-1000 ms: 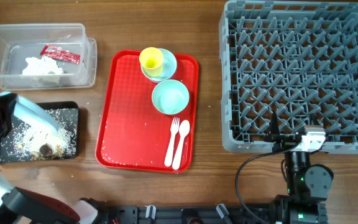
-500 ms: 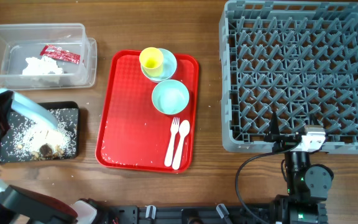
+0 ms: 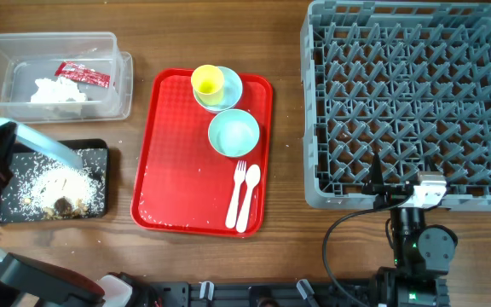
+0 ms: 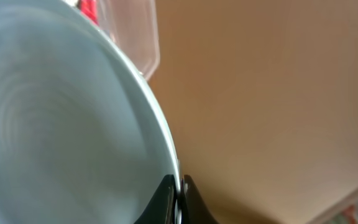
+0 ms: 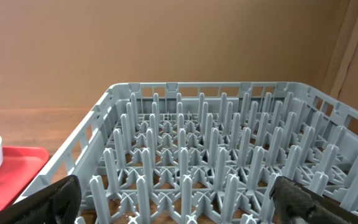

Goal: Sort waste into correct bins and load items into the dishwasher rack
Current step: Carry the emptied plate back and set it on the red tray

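The part of the red tray beside the fork is empty, so I will move my left gripper to the right in the overhead view and lower the plate until it is level on the red tray [image 3: 173, 188] there.
My left gripper [image 4: 178, 196] is shut on the rim of the pale blue plate [image 3: 45, 145], held tilted steeply over the black tray [image 3: 11, 209]; the plate fills the left wrist view [image 4: 61, 124]. Brown scraps and white crumbs [image 3: 58, 192] lie in the black tray. The clear tub [image 3: 122, 85] holds the white tissue [image 3: 58, 90] and red sachet [image 3: 82, 75]. On the red tray [image 3: 173, 188] stand the yellow cup [image 3: 208, 81] in the light blue bowl [image 3: 231, 88], the mint bowl [image 3: 233, 133], the white fork [image 3: 236, 192] and spoon [image 3: 250, 194]. My right gripper [image 5: 178, 205] is open at the front edge of the grey rack [image 3: 412, 98].
The grey rack [image 5: 216, 149] fills the right wrist view, with the red tray's corner [image 5: 11, 171] at its left. The right arm's base and cable [image 3: 416, 243] sit in front of the rack. Bare wooden table lies between the red tray and the rack.
My left gripper has tilted the plate up and drawn it back to the left; more crumbs now lie uncovered in the black tray. The right arm has not moved.
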`<state>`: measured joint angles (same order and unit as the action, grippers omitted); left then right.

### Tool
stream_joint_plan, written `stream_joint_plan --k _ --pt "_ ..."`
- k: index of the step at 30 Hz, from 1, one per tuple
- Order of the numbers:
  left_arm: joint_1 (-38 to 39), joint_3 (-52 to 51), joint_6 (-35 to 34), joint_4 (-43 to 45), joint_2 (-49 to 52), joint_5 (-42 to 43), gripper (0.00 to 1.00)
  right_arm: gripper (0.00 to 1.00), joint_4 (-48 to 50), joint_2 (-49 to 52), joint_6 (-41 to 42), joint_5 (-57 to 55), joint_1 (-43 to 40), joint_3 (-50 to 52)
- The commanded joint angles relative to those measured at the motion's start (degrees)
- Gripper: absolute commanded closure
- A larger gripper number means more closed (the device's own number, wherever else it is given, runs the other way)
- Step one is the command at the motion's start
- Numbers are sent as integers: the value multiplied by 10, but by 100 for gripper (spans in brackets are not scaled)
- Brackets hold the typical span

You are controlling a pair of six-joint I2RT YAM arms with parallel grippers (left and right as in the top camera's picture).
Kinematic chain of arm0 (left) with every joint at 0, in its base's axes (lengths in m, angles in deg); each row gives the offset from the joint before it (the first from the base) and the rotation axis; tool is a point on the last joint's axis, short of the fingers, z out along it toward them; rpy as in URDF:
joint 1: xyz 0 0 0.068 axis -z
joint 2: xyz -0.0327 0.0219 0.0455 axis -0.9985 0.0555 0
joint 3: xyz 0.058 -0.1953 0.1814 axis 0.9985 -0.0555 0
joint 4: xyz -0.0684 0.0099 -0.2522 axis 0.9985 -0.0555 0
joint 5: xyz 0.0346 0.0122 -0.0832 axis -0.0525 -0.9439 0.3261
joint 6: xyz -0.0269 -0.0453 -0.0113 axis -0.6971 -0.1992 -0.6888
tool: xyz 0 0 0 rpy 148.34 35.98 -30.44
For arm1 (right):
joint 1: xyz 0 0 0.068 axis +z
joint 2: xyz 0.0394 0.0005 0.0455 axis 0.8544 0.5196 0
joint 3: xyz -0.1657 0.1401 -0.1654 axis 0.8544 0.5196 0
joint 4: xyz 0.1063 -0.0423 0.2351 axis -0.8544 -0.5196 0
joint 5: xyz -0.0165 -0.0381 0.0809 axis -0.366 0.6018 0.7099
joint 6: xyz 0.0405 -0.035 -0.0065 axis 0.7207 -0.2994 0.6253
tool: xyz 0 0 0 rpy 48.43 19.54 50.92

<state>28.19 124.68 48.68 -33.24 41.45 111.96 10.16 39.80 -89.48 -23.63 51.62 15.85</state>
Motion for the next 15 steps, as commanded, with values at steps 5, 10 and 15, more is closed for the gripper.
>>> stream_joint_plan --k 5,10,15 --pt "53 0 72 -95 -13 57 96 0 1 -2 -8 -7 -3 1" --pt "123 0 80 -180 -56 -18 96 0 1 -2 -8 -7 -3 1" --pt "228 0 77 -233 -153 -144 96 0 1 -2 -8 -7 -3 1"
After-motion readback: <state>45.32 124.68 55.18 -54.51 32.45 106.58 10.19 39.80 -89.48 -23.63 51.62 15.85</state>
